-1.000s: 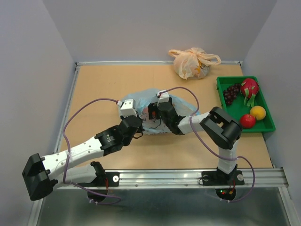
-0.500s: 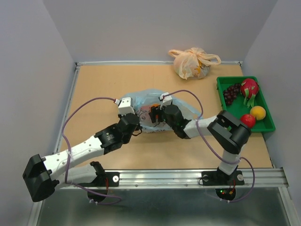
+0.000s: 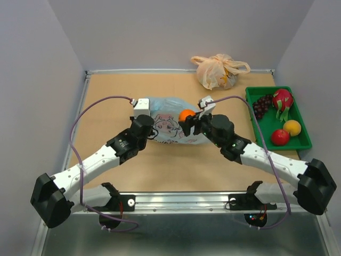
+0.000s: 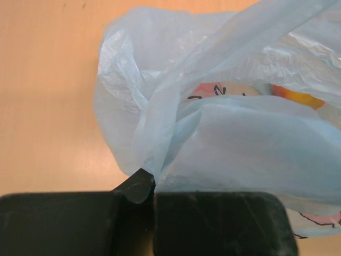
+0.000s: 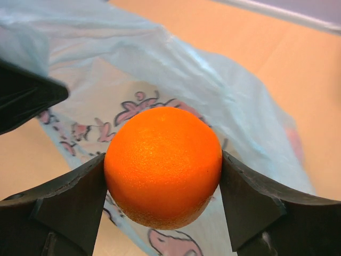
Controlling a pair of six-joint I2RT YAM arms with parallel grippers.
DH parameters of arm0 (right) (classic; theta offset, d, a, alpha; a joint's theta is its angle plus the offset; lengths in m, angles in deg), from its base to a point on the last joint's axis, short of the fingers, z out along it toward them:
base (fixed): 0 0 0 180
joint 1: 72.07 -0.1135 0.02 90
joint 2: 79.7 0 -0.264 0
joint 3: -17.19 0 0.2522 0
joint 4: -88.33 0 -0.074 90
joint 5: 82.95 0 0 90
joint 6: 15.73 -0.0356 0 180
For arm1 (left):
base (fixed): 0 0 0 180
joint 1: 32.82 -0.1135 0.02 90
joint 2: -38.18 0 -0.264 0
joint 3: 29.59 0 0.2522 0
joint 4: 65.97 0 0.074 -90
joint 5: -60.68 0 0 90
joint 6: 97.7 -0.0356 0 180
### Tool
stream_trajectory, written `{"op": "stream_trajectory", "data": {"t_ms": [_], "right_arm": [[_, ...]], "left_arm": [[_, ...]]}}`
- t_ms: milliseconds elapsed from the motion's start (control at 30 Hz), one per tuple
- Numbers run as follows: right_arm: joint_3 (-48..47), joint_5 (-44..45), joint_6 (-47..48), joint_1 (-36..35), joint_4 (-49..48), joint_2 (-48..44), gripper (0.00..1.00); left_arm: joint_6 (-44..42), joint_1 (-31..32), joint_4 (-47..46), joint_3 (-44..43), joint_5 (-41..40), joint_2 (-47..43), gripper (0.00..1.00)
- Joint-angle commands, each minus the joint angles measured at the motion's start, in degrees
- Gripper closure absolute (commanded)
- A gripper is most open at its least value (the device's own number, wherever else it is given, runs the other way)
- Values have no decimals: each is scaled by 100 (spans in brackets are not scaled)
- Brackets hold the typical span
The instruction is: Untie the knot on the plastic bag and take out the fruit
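My right gripper carries the orange fruit point(image 3: 186, 114) over the green tray next, between the grape bunch and the red fruit.
The light blue plastic bag point(image 3: 169, 124) with its cartoon face print lies crumpled in the middle of the table. My left gripper point(image 3: 145, 127) is shut on a fold of the bag point(image 4: 176, 133) at its left side. My right gripper point(image 3: 189, 119) holds a round orange fruit point(image 3: 186, 114) between both fingers, just above the bag's right part; in the right wrist view the orange point(image 5: 163, 166) fills the gap between the fingers, with the bag point(image 5: 176, 69) behind it. No knot can be made out.
A green tray point(image 3: 305, 140) at the right edge holds a grape bunch point(image 3: 261, 104), a dragon fruit point(image 3: 282, 100), a yellow fruit point(image 3: 292, 127) and a red fruit point(image 3: 280, 137). A tied peach-orange bag point(image 3: 217, 71) sits at the back.
My right gripper has come out of the bag with the orange and drawn back to the right, its arm stretching out. The left gripper shifted slightly back, still pinching the bag.
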Motion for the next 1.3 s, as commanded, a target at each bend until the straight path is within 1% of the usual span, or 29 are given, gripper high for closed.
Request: {"op": "stream_trajectory", "data": {"t_ms": [0, 33, 100, 133, 167, 233, 267, 300, 333, 433, 467, 500, 567, 600, 633, 667, 700, 733, 767, 800, 900, 1000, 1033, 1133, 1167, 1233, 1267], "right_arm": [[-356, 2064, 319, 25, 803, -529, 100], [-347, 3140, 328, 77, 803, -565, 99], [-320, 3781, 355, 568, 820, -583, 99], [-294, 3880, 311, 805, 829, -583, 99], [-268, 3933, 137, 1355, 847, -574, 99], [-180, 4021, -101, 1920, 847, -548, 99], [-162, 3995, -320, 2498, 864, -487, 98], [-162, 3977, -444, 2738, 873, -451, 97], [-136, 3969, -680, 3193, 873, -407, 96], [-144, 3654, -989, 3881, 900, -135, 94], [-153, 3548, -1199, 4301, 900, -30, 93], [-153, 3416, -1305, 4531, 900, 189, 92], [-240, 3117, -1568, 5067, 891, 471, 83], [-293, 3046, -1622, 5209, 908, 768, 79], [-364, 2993, -1623, 5298, 900, 875, 73], [-425, 3019, -1623, 5385, 900, 955, 51], [-504, 3080, -1614, 5404, 900, 1025, 37], [-540, 3176, -1597, 5413, 908, 1087, 11], [-566, 3230, -1579, 5413, 952, 1105, 2], [-627, 3282, -1588, 5413, 1005, 1096, 0], [-663, 3362, -1605, 5413, 1215, 948, 0], [-602, 2688, -1491, 5395, 1357, 482, 0], [-506, 2120, -1439, 5378, 1365, 342, 0], [-417, 1282, -1140, 5010, 1374, -159, 0], [-426, 975, -948, 4634, 1427, -265, 0], [-478, 744, -754, 4114, 1506, -397, 0], [-531, 273, -666, 3894, 1541, -389, 0]], "left_arm": [[-755, -149, -110, -240, -157, -91, 100], [-791, -166, -127, -197, -227, -118, 100], [-818, -193, -241, -74, -219, -223, 100], [-810, -201, -294, -12, -176, -276, 100], [-818, -201, -356, 58, -114, -337, 100], [-871, -228, -313, 76, -43, -373, 100], [-906, -228, -295, 94, -69, -399, 100], [-950, -228, -321, 146, -122, -417, 100], [-985, -228, -321, 155, -166, -434, 100], [-941, -228, -303, 138, -18, -443, 100], [-941, -228, -303, 138, 9, -443, 100], [-950, -237, -303, 138, 1, -443, 100], [-968, -254, -295, 138, -8, -469, 100], [-968, -263, -312, 129, 18, -478, 100], [-968, -272, -312, 138, 44, -487, 100], [-959, -315, -312, 138, 71, -513, 100], [-941, -324, -312, 138, 123, -522, 100], [-933, -351, -312, 146, 150, -531, 100], [-932, -360, -321, 138, 176, -531, 100], [-941, -386, -330, 138, 203, -548, 100], [-932, -439, -330, 129, 317, -548, 100], [-915, -474, -338, 129, 413, -557, 100], [-915, -491, -339, 129, 457, -566, 100], [-915, -500, -339, 138, 563, -557, 100], [-924, -500, -347, 138, 589, -549, 100], [-915, -500, -339, 146, 738, -549, 100], [-906, -492, -339, 155, 791, -549, 100]]}}
